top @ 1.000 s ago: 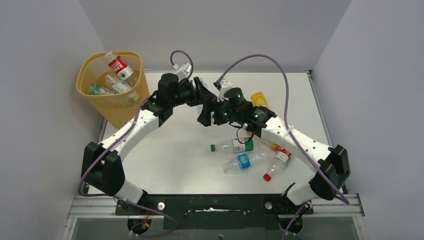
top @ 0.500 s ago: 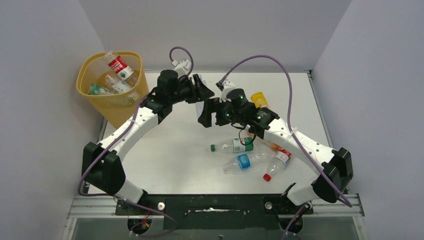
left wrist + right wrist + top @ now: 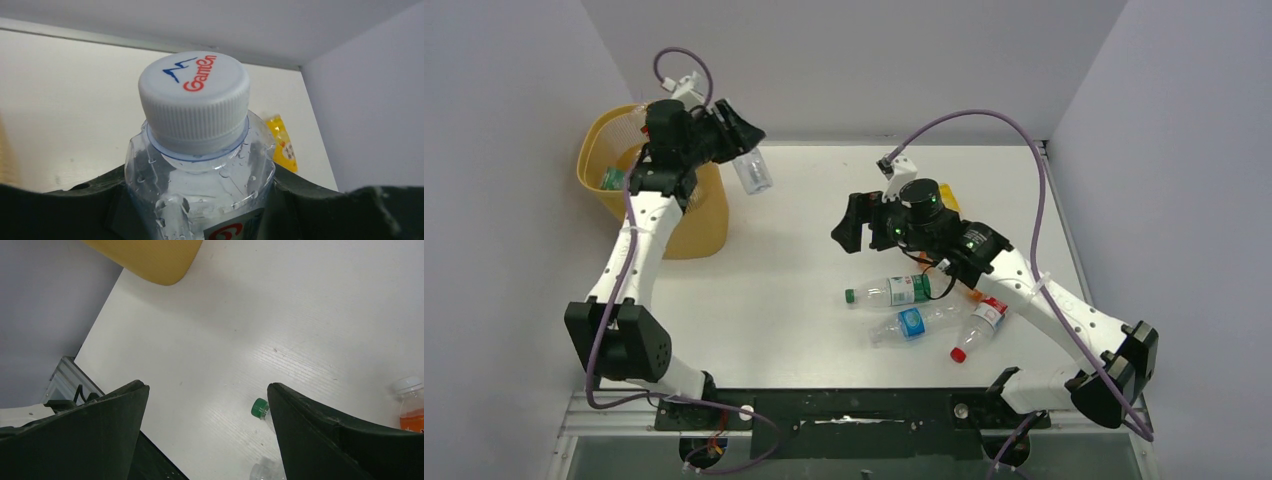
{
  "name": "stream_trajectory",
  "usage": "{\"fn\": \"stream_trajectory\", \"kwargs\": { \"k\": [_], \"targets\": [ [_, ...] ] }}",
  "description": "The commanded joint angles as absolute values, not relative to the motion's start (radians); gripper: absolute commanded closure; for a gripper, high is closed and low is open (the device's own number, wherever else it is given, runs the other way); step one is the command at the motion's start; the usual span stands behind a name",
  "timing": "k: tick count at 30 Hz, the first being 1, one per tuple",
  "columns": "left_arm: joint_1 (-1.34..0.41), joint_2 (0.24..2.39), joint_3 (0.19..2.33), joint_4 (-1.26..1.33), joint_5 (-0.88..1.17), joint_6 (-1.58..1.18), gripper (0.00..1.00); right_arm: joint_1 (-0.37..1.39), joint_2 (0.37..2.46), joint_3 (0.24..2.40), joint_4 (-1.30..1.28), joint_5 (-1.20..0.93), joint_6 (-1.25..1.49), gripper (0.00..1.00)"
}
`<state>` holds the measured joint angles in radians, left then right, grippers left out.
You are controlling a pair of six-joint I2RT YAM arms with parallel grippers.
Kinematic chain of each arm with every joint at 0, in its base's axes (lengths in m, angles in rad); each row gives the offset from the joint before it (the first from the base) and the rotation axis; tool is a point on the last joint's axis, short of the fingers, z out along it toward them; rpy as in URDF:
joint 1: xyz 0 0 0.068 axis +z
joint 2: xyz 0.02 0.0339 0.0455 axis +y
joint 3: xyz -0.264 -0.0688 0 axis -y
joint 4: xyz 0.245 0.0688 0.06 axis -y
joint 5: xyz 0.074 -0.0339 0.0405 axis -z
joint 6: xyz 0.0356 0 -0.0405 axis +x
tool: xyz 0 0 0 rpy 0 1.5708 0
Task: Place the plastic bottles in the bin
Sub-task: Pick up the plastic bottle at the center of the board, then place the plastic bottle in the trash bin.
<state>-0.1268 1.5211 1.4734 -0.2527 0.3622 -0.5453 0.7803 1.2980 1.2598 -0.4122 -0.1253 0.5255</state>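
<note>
The clear bottle hangs outside the bin's rim, so it goes to the left in the top view, over the yellow bin's opening [image 3: 625,148], next. My left gripper then releases it there.
My left gripper [image 3: 736,138] is shut on a clear bottle [image 3: 752,172] with a white cap [image 3: 194,100] and holds it in the air just right of the yellow bin [image 3: 699,222]. The jaws press on both sides of the bottle's shoulder in the left wrist view [image 3: 200,200]. Bottles lie inside the bin. My right gripper [image 3: 849,225] is open and empty above the table's middle [image 3: 207,395]. Below it lie a green-capped bottle [image 3: 889,292], a blue-labelled bottle [image 3: 914,322] and a red-capped bottle [image 3: 979,325]. The green cap [image 3: 259,408] shows between the right jaws.
An orange bottle [image 3: 410,407] lies partly under the right arm. A yellow packet [image 3: 944,196] lies at the back behind the right wrist, also in the left wrist view [image 3: 282,142]. The bin's base [image 3: 150,260] stands at the table's far left corner. Grey walls enclose the table.
My left arm has swung left from the table's middle to beside the bin, carrying the clear bottle. My right gripper has drawn a little to the right and stands open.
</note>
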Motion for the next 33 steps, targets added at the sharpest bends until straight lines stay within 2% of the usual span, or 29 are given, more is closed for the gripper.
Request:
{"fn": "stream_trajectory", "kwargs": {
  "k": [1, 12, 21, 25, 33],
  "targets": [
    [0.011, 1.494, 1.578, -0.256, 0.385, -0.520, 0.70, 0.781, 1.281, 1.245, -0.387, -0.103, 0.527, 0.06],
    [0.308, 1.468, 1.694, -0.244, 0.415, -0.563, 0.69, 0.781, 1.310, 1.233, -0.377, -0.132, 0.537, 0.06],
    [0.384, 1.475, 1.686, -0.210, 0.431, -0.582, 0.69, 0.783, 1.347, 1.242, -0.375, -0.147, 0.547, 0.06],
    [0.384, 1.475, 1.665, -0.228, 0.389, -0.552, 0.54, 0.782, 1.356, 1.245, -0.375, -0.149, 0.550, 0.06],
    [0.384, 1.491, 1.647, -0.273, 0.315, -0.526, 0.51, 0.783, 1.371, 1.255, -0.379, -0.150, 0.547, 0.06]
  ]
}}
